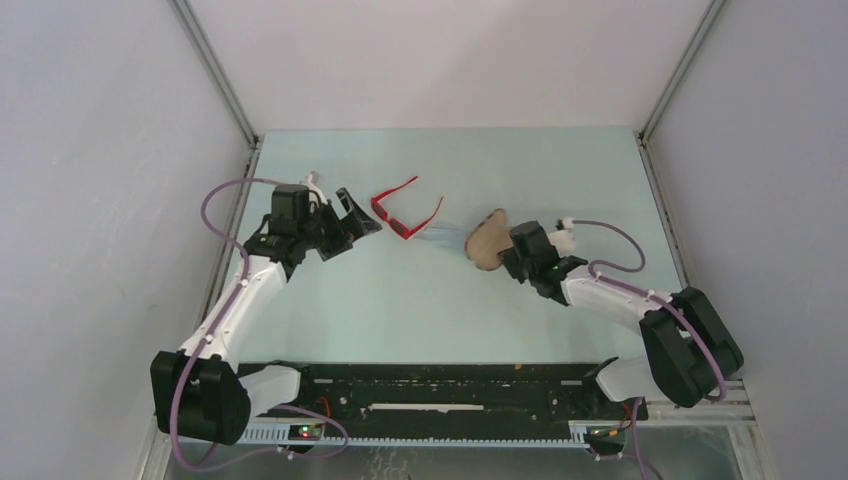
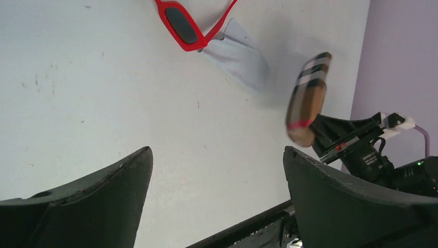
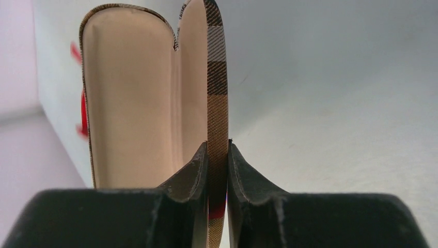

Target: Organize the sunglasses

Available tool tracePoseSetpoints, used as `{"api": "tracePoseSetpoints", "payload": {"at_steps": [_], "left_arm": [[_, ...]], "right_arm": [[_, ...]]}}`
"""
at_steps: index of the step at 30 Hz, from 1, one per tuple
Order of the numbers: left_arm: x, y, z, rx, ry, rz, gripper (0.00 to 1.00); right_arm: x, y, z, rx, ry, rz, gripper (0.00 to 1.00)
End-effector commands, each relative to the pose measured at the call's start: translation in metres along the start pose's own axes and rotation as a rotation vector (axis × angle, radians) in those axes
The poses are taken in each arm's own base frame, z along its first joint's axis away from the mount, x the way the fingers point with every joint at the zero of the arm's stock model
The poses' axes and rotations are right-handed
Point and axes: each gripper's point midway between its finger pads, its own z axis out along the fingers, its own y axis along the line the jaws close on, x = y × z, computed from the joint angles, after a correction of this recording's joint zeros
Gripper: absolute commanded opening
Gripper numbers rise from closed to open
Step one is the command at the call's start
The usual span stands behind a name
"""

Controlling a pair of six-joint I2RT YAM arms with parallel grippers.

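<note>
My right gripper will move the open case (image 1: pixel 487 240) down to the bare tabletop beside the pale blue cloth and let it go, because it is still hanging above the table.
The red sunglasses (image 1: pixel 405 214) lie unfolded near the table's middle, partly on a pale blue cloth (image 1: pixel 438 232). In the left wrist view the sunglasses (image 2: pixel 182 26) sit far ahead at the top edge, with the cloth (image 2: pixel 238 56) beside them. My left gripper (image 1: pixel 352 222) stands open just left of the sunglasses, nothing between its fingers (image 2: pixel 124 181). My right gripper (image 1: pixel 508 250) is shut on one wall of the open brown plaid case (image 1: pixel 487 240). The case (image 3: pixel 155 98) stands upright in the right wrist view, tan lining showing, and my fingers (image 3: pixel 196 165) pinch its right shell.
Metal frame posts (image 1: pixel 215 75) and grey walls close in the table on the left, right and back. A black rail (image 1: pixel 440 385) runs along the near edge between the arm bases.
</note>
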Motion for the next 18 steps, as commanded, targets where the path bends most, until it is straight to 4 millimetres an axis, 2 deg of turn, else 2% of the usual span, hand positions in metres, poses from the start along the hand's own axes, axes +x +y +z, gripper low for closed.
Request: {"api": "tracePoseSetpoints", "payload": {"at_steps": [1, 4, 7, 11, 16, 18], "left_arm": [[0.004, 0.002, 0.001, 0.019, -0.002, 0.016, 1.0], [0.005, 0.0, 0.004, 0.033, 0.009, 0.003, 1.0], [0.007, -0.002, 0.002, 0.046, 0.014, 0.007, 1.0], [0.007, -0.002, -0.003, 0.043, 0.002, 0.017, 1.0], [0.01, 0.0, -0.004, 0.042, 0.006, 0.018, 1.0], [0.011, 0.0, -0.003, 0.045, 0.015, 0.018, 1.0]], "right_arm": [[-0.067, -0.036, -0.008, 0.158, -0.356, 0.296, 0.0], [-0.088, -0.038, 0.001, 0.178, -0.448, 0.377, 0.0], [-0.1, -0.034, 0.013, 0.239, -0.481, 0.394, 0.0], [-0.087, -0.047, 0.04, 0.313, -0.422, 0.491, 0.0], [-0.063, -0.051, 0.058, 0.334, -0.324, 0.569, 0.0], [-0.061, -0.051, 0.059, 0.338, -0.305, 0.567, 0.21]]}}
